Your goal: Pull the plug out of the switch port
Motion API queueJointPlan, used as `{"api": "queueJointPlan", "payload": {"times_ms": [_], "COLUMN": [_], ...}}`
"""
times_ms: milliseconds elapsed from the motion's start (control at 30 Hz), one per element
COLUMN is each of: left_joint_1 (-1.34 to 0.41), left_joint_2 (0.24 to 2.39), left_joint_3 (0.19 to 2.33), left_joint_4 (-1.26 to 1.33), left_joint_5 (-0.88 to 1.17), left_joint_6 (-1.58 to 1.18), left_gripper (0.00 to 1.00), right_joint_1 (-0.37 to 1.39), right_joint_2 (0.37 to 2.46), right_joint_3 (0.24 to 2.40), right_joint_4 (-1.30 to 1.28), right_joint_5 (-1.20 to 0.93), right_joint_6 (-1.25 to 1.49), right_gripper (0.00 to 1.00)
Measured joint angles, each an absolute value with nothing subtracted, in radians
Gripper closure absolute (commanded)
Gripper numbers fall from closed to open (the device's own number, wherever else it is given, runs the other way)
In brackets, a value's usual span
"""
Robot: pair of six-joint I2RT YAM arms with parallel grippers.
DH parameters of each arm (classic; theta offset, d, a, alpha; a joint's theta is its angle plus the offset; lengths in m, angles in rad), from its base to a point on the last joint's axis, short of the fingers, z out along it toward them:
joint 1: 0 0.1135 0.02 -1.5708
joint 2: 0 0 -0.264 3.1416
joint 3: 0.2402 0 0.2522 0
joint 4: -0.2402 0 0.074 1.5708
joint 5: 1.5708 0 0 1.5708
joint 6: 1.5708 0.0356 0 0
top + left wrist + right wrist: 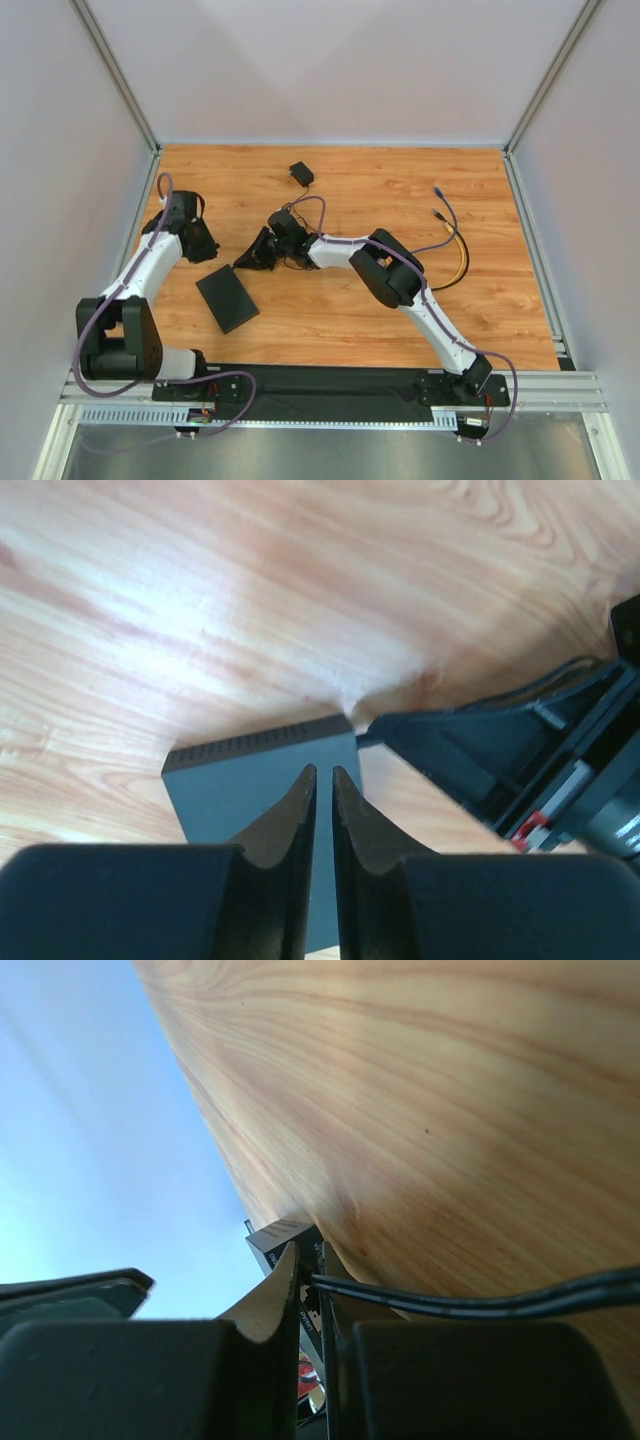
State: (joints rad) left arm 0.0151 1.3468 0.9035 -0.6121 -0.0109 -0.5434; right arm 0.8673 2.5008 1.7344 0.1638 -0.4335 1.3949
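Observation:
The spot on the tabletop near the adapter block (322,190) is outward of my right gripper. I will move my right gripper off the switch (227,298) and outward next, then release the plug at that spot.
The switch (227,298) is a flat matte-black box lying on the wooden table between the arms. In the left wrist view its vented edge and top (235,795) lie just under my left gripper (322,772), whose jaws are shut with only a slit between them and nothing in it. My right gripper (252,257) is at the switch's far corner. In the right wrist view it (311,1262) is shut on the plug at the switch's labelled edge (281,1232). A thin black lead (480,1305) runs out to the right. The plug itself is mostly hidden by the fingers.
A small black adapter block (301,173) lies at the back of the table. Yellow and blue cables (452,240) curl at the right. Grey walls and aluminium posts enclose the table. The right gripper's body (530,750) fills the right of the left wrist view.

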Motion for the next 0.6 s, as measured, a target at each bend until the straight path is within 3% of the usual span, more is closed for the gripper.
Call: {"api": "queueJointPlan", "payload": {"times_ms": [200,600], "left_joint_1": [-0.086,-0.159], "left_joint_2": [1.477,1.611], "left_joint_3": [1.031,1.079], "left_joint_4": [-0.692,-0.777], "left_joint_5": [-0.135,-0.212], "left_joint_6": [-0.563,-0.585], "left_gripper": [0.72,0.7], "right_joint_1": [0.87,0.87], "right_joint_2": [2.5,2.5], "right_joint_3": [1.736,1.742], "right_joint_4": [0.16,0.146], "right_joint_5": [-0.42,-0.416], "right_joint_6": [1.382,1.369], "right_gripper": [1.0,1.0]}}
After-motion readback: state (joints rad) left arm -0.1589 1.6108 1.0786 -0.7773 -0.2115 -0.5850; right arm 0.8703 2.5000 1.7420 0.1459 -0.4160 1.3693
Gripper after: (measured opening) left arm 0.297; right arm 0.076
